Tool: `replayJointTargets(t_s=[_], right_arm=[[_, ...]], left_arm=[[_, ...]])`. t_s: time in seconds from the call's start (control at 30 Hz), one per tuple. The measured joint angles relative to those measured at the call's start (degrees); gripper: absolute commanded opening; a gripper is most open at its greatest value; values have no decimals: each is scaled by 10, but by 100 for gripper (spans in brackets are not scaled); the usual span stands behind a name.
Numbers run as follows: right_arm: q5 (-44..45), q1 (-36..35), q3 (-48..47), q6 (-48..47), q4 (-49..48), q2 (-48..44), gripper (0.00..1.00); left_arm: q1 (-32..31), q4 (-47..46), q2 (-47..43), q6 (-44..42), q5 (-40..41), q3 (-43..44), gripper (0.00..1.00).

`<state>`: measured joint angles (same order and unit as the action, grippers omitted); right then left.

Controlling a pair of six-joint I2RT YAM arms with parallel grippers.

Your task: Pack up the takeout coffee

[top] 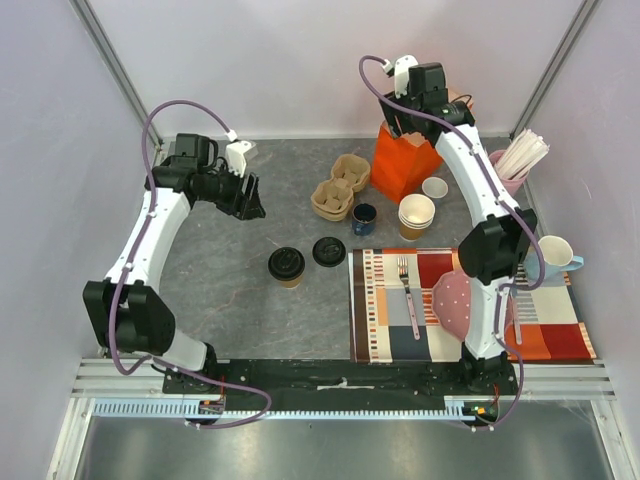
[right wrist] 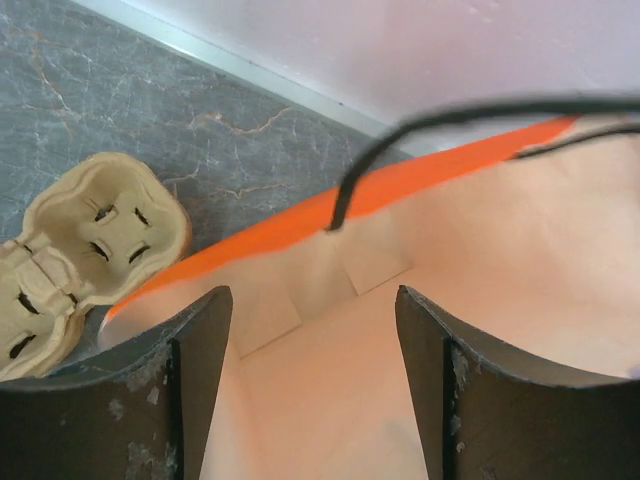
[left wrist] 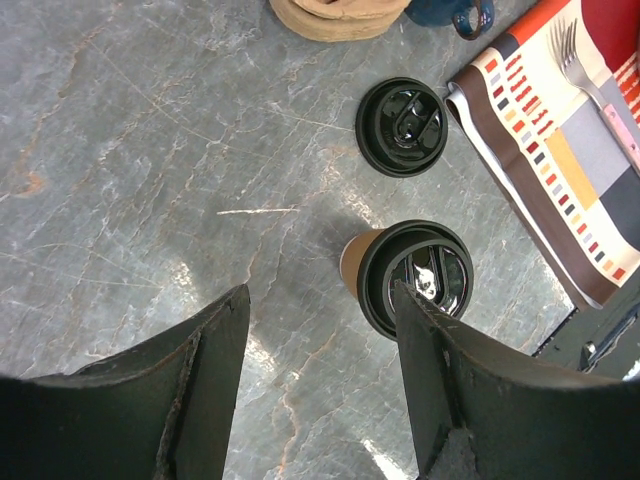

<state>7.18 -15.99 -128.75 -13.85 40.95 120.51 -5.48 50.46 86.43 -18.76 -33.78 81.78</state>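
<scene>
My right gripper moves back onto the bag's top rim by the carriers next, as that rim lies to its left in the right wrist view.
The takeout coffee [top: 286,265], a brown paper cup with a black lid, stands on the grey table left of the placemat. In the left wrist view the coffee [left wrist: 415,275] is partly behind my right finger. My left gripper [top: 245,196] hovers open and empty up and left of the cup; it also shows in the left wrist view [left wrist: 320,292]. An orange paper bag [top: 405,160] stands open at the back. My right gripper [top: 398,125] is open and empty above the bag's mouth; in the right wrist view it [right wrist: 312,295] faces the bag's pale inside [right wrist: 400,330].
A loose black lid [top: 329,251] lies beside the coffee. Pulp cup carriers [top: 340,188], a blue mug [top: 363,218] and a stack of lidless cups [top: 416,215] stand near the bag. A striped placemat [top: 380,310] holds a fork [top: 408,290]. Straws [top: 522,155] stand at far right.
</scene>
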Motion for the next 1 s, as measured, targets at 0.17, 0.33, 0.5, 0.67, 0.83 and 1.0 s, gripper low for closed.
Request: replayJointTargets(t_s=[0.17,0.33,0.5,0.67,0.83,1.0], right_arm=[[-2,1,-19,-13,3,-30,78],[-46,3,1,-37,-1,-91,85],[-105,4,45,-67,5,-144,86],[-129,4,39,-85,26,-119,79],[-125,4,42,-94,55,-77,72],[-102,4,30,-121,78,-35,24]], left_arm=[[0,-5,-16,0,14,-7,66],[0,-13,-38,-3,26,-33,66],[1,-14,-64,-12,28,-43,66],[2,-14,-69,-21,28,-43,66],[2,-14,-58,-23,28,-43,66],[2,-13,-53,-24,28,-43,66]])
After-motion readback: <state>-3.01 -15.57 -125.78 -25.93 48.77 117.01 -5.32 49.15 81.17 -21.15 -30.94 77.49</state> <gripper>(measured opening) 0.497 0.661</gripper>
